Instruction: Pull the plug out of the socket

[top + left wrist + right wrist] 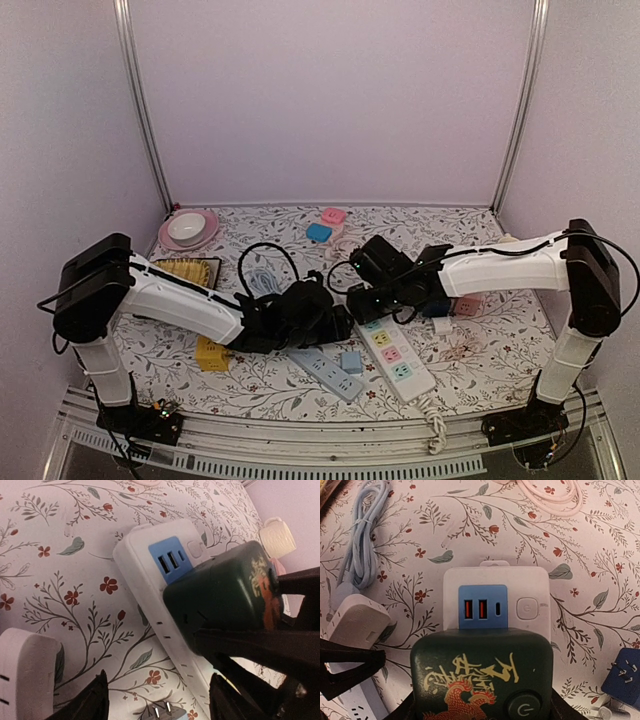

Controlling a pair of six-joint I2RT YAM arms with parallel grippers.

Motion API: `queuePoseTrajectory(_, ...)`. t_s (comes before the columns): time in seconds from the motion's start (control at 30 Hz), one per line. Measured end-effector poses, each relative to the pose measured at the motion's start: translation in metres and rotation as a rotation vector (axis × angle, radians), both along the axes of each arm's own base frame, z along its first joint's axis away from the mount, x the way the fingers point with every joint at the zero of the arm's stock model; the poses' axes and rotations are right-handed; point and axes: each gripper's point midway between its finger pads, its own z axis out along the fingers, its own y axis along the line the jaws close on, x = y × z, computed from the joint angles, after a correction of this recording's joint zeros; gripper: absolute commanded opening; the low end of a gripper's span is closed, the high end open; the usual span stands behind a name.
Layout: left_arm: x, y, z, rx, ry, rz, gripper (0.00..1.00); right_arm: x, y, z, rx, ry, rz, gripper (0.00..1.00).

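My right gripper is about to lift off the power strip, cross and lower to the cloth beyond the dark blue plug and release, since the cloth is bare.
A dark green plug (480, 675) with a gold and red dragon print sits on the end of a white power strip (495, 597), just below the strip's blue USB panel. My right gripper (480, 716) is shut on the plug's two sides. In the top view it (366, 300) is at the far end of the strip (395, 355). In the left wrist view the plug (220, 595) sits on the strip (145, 575). My left gripper (157, 692) is open and empty, low over the tablecloth beside the strip, with its right finger (227, 700) near the strip's edge.
A grey-blue strip (325, 372) and a small blue plug (351, 362) lie left of the white strip. A yellow plug (212, 354), a white bowl (187, 229), a blue cable (360, 545), a white adapter (355, 622) and a dark blue plug (622, 677) lie around.
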Motion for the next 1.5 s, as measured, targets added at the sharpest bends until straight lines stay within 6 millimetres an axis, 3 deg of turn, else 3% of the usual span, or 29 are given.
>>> queuePoseTrajectory(0.33,-0.002,-0.013,0.000,-0.042,0.007,-0.036,0.70,0.009,0.017,0.037,0.085,-0.043,0.001,0.37)
queuePoseTrajectory(0.8,0.000,-0.028,-0.003,-0.136,0.038,-0.034,0.70,0.001,0.012,0.044,0.123,-0.030,-0.001,0.35)
queuePoseTrajectory(1.2,-0.006,-0.041,-0.017,-0.202,0.109,-0.052,0.70,-0.009,-0.002,0.036,0.140,-0.069,-0.008,0.34)
queuePoseTrajectory(1.33,0.003,-0.029,-0.033,-0.168,0.126,-0.010,0.70,-0.015,0.002,0.065,0.220,-0.116,0.013,0.34)
queuePoseTrajectory(1.5,0.010,-0.026,-0.033,-0.173,0.120,0.011,0.70,-0.018,0.011,0.097,0.304,-0.180,0.045,0.34)
